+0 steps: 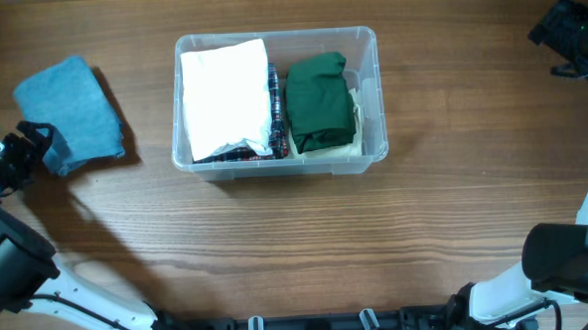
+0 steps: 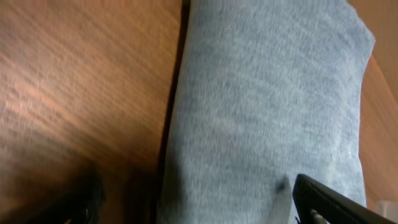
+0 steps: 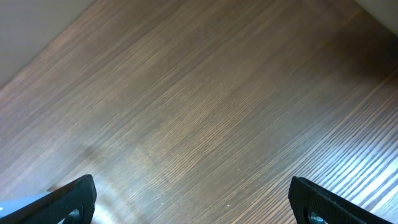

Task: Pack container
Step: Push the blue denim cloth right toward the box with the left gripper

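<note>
The left gripper slides outward and to the right in the overhead view next, onto the blue cloth's edge (image 1: 37, 117) farthest from the container (image 1: 366, 44), since its fingers straddle that edge.
The clear plastic container (image 1: 366, 44) stands at the table's middle back. It holds a folded white cloth (image 1: 226, 85) over a plaid cloth (image 1: 273, 86) on the left and a folded green cloth (image 1: 319, 99) on the right. A folded blue cloth (image 1: 73, 108) lies at the far left, and covers about half of the left wrist view (image 2: 267, 106). My left gripper (image 1: 36, 141) is open at the blue cloth's near-left edge, its fingers (image 2: 196, 202) straddling that edge. My right gripper (image 1: 566, 29) is open at the far right back, its fingers (image 3: 193, 202) over bare wood.
The wooden table (image 1: 297, 244) stretches in front of the container. The arm bases stand at the front left (image 1: 20, 266) and front right (image 1: 567, 263). A pale wall edge (image 3: 31, 31) shows in the right wrist view.
</note>
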Controlling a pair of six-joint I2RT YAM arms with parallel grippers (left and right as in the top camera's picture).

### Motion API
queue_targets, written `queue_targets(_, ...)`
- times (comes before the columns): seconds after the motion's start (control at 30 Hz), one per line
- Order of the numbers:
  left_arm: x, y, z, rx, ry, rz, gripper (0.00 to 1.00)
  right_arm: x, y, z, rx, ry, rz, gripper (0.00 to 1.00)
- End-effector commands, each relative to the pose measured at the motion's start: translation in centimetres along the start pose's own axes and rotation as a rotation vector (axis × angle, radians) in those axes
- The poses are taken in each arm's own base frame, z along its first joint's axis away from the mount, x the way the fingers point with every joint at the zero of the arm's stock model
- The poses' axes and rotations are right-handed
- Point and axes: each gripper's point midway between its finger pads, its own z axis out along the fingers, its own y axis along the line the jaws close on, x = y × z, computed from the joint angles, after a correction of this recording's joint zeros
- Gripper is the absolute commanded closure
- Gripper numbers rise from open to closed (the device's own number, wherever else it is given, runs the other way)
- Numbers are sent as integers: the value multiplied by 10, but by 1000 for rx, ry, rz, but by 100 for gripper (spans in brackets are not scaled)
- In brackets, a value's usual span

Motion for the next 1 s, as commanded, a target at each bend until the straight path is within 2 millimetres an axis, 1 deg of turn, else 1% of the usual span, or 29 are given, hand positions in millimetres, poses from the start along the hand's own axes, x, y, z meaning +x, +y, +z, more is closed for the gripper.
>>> queue_targets(0.0,20,15,23,-17,42,-7,3,0,3,4,-3,8,13,0)
queue_targets(0.17,21,21,36,-12,28,10,4,0,3,4,-3,8,13,0)
queue_targets(0.3,29,22,52,-4,38,22,4,0,3,4,-3,8,13,0)
queue_targets(0.37,33,19,60,3,42,33,4,0,3,4,-3,8,12,0)
queue_targets(0.47,38,10,71,18,48,60,5,0,3,4,-3,8,12,0)
queue_targets(0.6,46,-9,86,50,65,97,6,0,3,4,-3,8,13,0)
queue_targets(0.73,53,-26,94,68,85,103,11,0,3,4,-3,8,13,0)
queue_targets(0.8,55,-29,95,69,91,72,22,0,3,4,-3,8,12,0)
queue_targets(0.87,55,-29,96,68,93,31,37,0,3,4,-3,8,12,0)
queue_targets(0.9,55,-29,96,68,93,11,50,0,3,4,-3,8,13,0)
queue_targets(0.97,55,-29,95,69,94,-31,68,0,3,4,-3,8,13,0)
